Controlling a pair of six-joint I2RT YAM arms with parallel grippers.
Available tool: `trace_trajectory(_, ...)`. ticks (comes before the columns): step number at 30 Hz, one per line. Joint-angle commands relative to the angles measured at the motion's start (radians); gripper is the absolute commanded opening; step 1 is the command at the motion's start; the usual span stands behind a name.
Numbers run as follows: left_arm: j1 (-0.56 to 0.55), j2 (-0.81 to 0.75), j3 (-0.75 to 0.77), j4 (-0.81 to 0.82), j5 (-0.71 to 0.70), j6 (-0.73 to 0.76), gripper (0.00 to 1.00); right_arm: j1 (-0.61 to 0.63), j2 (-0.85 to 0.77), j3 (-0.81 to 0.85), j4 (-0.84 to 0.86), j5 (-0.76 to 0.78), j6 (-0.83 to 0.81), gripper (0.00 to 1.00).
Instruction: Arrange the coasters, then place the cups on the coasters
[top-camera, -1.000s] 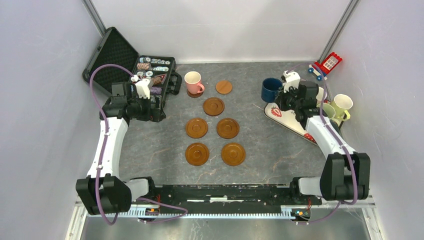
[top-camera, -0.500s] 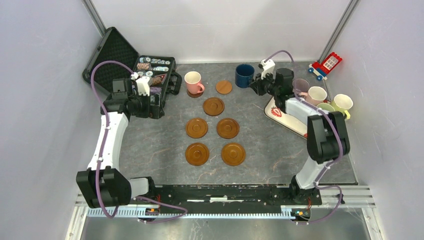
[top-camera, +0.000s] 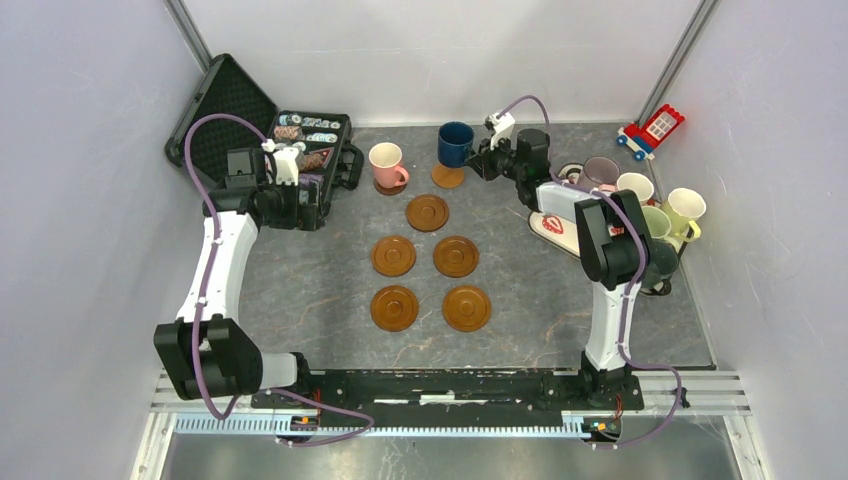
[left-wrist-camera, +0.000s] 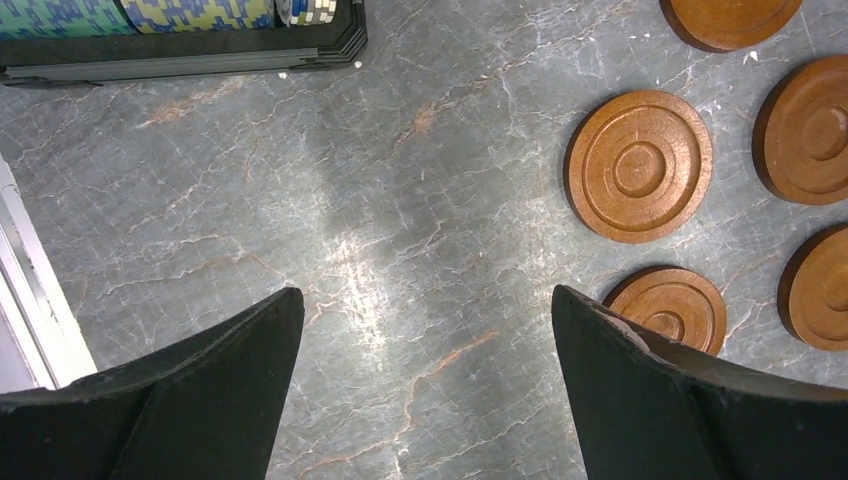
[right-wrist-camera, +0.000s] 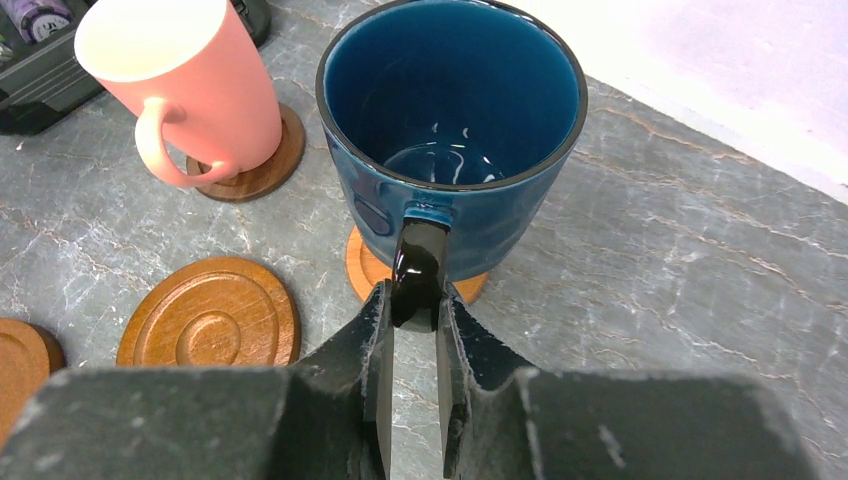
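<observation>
My right gripper moves the navy blue cup (top-camera: 455, 143) down onto the lighter orange-brown coaster next and lets go of the cup's handle, as the cup hangs above the coaster.
My right gripper (right-wrist-camera: 412, 300) is shut on the handle of the navy blue cup (right-wrist-camera: 450, 130), which is upright over the lighter orange-brown coaster (right-wrist-camera: 368, 270); whether it rests on that coaster I cannot tell. From above, this cup (top-camera: 455, 143) is at the back centre with the right gripper (top-camera: 478, 160) just right of it. The pink cup (top-camera: 385, 165) stands on a darker coaster (right-wrist-camera: 250, 170). Several bare coasters (top-camera: 427, 212) lie in the middle. My left gripper (left-wrist-camera: 425, 300) is open over bare table, left of the coasters (left-wrist-camera: 638, 166).
An open black case (top-camera: 300, 140) of chips sits at the back left, close to my left arm. The white strawberry-print tray (top-camera: 556, 226) lies at right, with several more cups (top-camera: 636, 187) on it. A toy vehicle (top-camera: 655, 128) stands in the back right corner.
My right arm has carried the navy blue cup leftward from beside the tray to over the orange-brown coaster. The left arm has barely shifted.
</observation>
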Motion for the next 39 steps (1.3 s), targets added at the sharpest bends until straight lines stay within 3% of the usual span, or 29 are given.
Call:
trace_trajectory(1,0.006,0.010,0.046,-0.006,-0.023,-0.023,1.00,0.010,0.004,0.037,0.184,-0.020,-0.005,0.00)
trace_trajectory(11,0.006,0.030,0.071,-0.025,-0.029,-0.009,1.00,0.022,0.027,-0.042,0.252,-0.034,-0.096,0.00)
trace_trajectory(28,0.006,0.019,0.066,-0.048,-0.014,-0.001,1.00,0.041,0.048,-0.101,0.283,-0.050,-0.092,0.00)
trace_trajectory(30,0.006,0.019,0.066,-0.049,-0.015,0.001,1.00,0.041,0.053,-0.101,0.269,-0.061,-0.093,0.07)
trace_trajectory(35,0.006,0.020,0.070,-0.051,-0.018,0.002,1.00,0.041,0.058,-0.106,0.248,-0.073,-0.099,0.38)
trace_trajectory(39,0.006,0.017,0.069,-0.052,-0.017,0.004,1.00,0.044,0.059,-0.112,0.242,-0.061,-0.107,0.49)
